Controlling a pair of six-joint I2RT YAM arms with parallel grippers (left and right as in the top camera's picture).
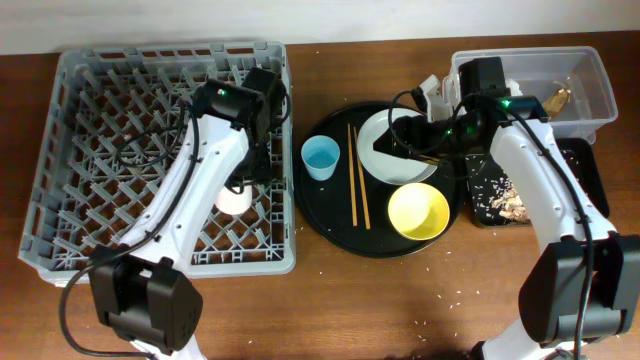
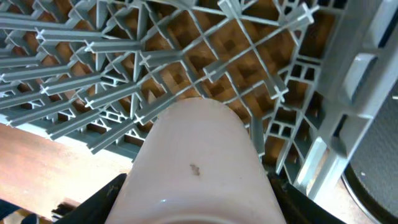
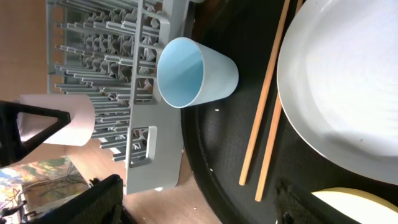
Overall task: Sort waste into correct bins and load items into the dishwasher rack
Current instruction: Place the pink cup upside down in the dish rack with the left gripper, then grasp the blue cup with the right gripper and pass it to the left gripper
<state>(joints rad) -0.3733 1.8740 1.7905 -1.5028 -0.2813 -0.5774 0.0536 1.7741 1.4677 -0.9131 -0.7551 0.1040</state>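
Observation:
Next I need to bring the pink cup [image 1: 233, 199] down in my left gripper onto the near pegs of the grey rack below and release it, since that spot stands empty.
My left gripper [image 1: 240, 183] is shut on the pink cup [image 1: 233, 199], holding it over the right part of the grey dishwasher rack [image 1: 90, 130]. In the left wrist view the cup [image 2: 199, 162] fills the space between the fingers above the rack's pegs [image 2: 124, 62]. My right gripper [image 1: 398, 135] is open and empty over the grey-white plate [image 1: 380, 155]. The light-blue cup [image 1: 321, 157], the chopsticks [image 1: 357, 180] and the yellow bowl [image 1: 418, 211] sit on the round black tray [image 1: 330, 215]. The right wrist view shows the blue cup [image 3: 196, 71], chopsticks [image 3: 267, 106] and plate [image 3: 342, 81].
The clear tub [image 1: 590, 70] stands at the back right with a brown scrap [image 1: 558, 98] and white paper [image 1: 437, 90] in it. The shallow black tray [image 1: 585, 170] in front of it holds rice bits [image 1: 500, 195]. Crumbs lie on the wooden table's front.

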